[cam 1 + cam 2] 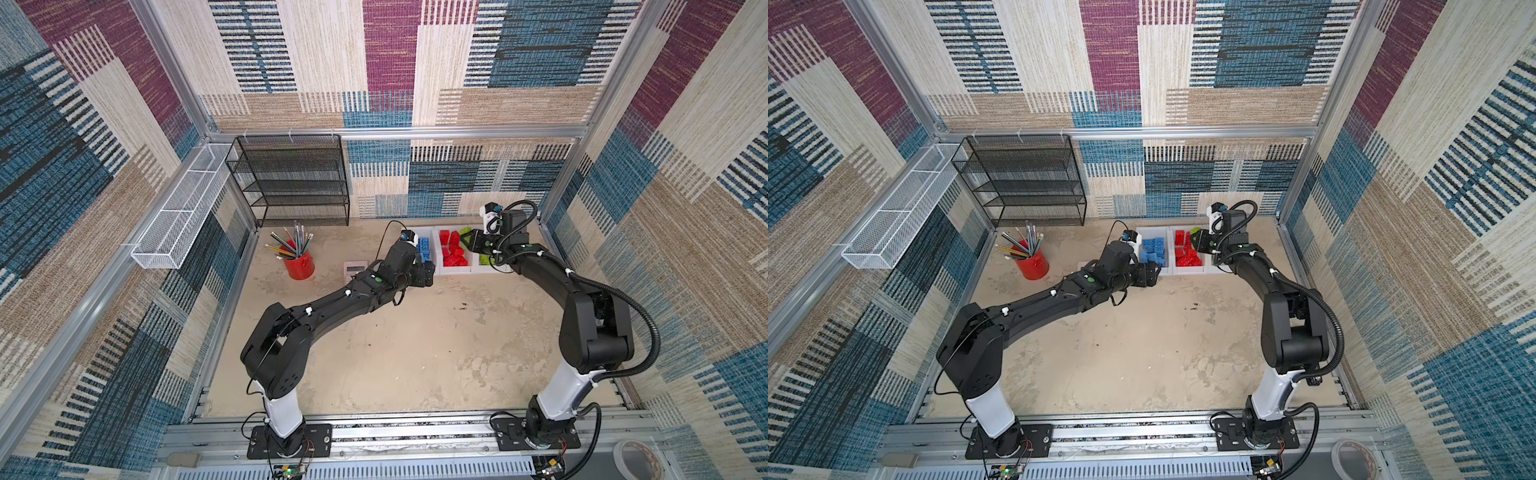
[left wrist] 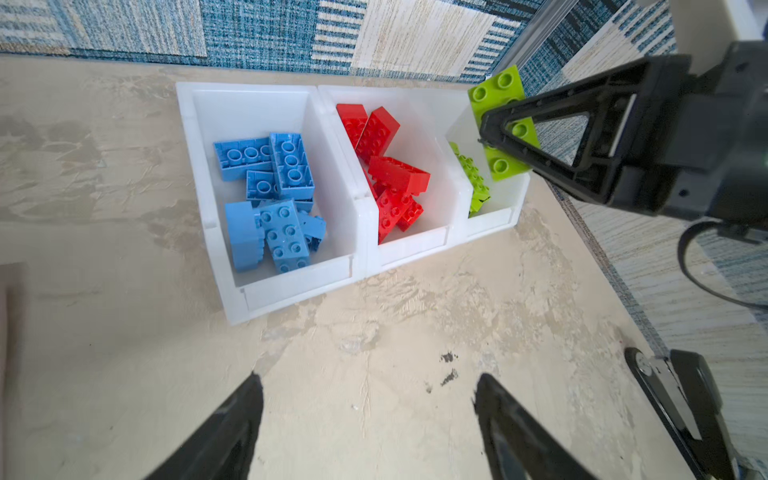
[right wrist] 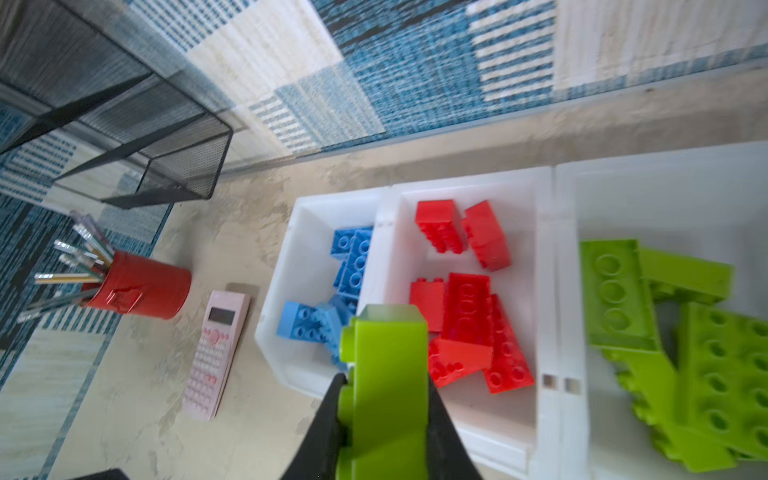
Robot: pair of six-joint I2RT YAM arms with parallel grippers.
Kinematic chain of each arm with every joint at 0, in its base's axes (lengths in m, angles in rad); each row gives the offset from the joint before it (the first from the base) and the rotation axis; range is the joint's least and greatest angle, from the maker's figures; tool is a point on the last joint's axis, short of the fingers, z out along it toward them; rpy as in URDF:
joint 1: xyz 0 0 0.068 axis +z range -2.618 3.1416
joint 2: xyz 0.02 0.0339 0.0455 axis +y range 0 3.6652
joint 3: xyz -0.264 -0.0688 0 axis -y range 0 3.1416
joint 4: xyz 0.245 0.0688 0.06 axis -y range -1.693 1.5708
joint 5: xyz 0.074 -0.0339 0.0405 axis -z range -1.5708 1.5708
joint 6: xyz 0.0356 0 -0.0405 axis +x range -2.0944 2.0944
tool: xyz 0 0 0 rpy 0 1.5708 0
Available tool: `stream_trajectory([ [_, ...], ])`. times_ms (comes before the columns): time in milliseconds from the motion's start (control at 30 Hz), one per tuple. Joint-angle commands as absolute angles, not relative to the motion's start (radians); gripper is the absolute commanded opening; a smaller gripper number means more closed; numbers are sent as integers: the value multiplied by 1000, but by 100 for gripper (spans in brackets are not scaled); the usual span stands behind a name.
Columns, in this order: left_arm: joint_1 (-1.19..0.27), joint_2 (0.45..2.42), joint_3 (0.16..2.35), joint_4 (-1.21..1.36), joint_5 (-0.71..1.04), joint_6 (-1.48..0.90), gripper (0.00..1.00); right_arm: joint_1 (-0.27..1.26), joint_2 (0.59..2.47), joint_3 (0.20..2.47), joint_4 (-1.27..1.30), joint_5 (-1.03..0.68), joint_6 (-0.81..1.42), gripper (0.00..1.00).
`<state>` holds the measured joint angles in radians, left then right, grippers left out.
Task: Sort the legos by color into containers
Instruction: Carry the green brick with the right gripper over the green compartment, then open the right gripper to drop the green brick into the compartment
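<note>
My right gripper will move away from the red legos next, because green legos lie in the end container. It will go over that container's bare back part [image 3: 680, 209] and let go of the brick [image 3: 386, 345].
Three joined white containers [image 2: 365, 208] [image 1: 455, 269] [image 1: 1190, 270] [image 3: 544, 291] stand by the back wall. Blue legos [image 2: 274, 199] [image 3: 349, 266] fill the left one and red legos [image 2: 390, 174] [image 3: 469, 307] the middle one. Green legos [image 2: 473, 178] [image 3: 685, 353] lie in the right one. My right gripper [image 3: 384, 378] [image 2: 486, 133] [image 1: 467, 241] is shut on a lime green brick [image 2: 500, 120] [image 3: 386, 345], held above the containers. My left gripper [image 2: 368, 382] [image 1: 430, 274] stands open and empty over bare table in front of the containers.
A pink calculator [image 3: 216, 353] [image 1: 355, 268] lies left of the containers, with a red pencil cup [image 3: 141, 286] [image 1: 299, 264] beyond it. A black mesh shelf [image 1: 291, 183] stands at the back left and a white wire tray [image 1: 178, 212] hangs on the left wall.
</note>
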<state>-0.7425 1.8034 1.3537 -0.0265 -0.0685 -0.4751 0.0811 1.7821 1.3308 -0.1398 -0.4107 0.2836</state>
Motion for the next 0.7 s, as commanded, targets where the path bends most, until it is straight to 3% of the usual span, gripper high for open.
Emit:
stream_trajectory([
  [0, -742, 1856, 1427, -52, -37, -447, 81, 46, 1824, 1385, -114, -397, 304, 13],
  [400, -742, 2022, 1608, -90, 2, -417, 81, -63, 2009, 1531, -136, -391, 295, 13],
  [667, -741, 2034, 1617, -89, 10, -411, 82, -85, 2059, 1556, -143, -370, 288, 15],
])
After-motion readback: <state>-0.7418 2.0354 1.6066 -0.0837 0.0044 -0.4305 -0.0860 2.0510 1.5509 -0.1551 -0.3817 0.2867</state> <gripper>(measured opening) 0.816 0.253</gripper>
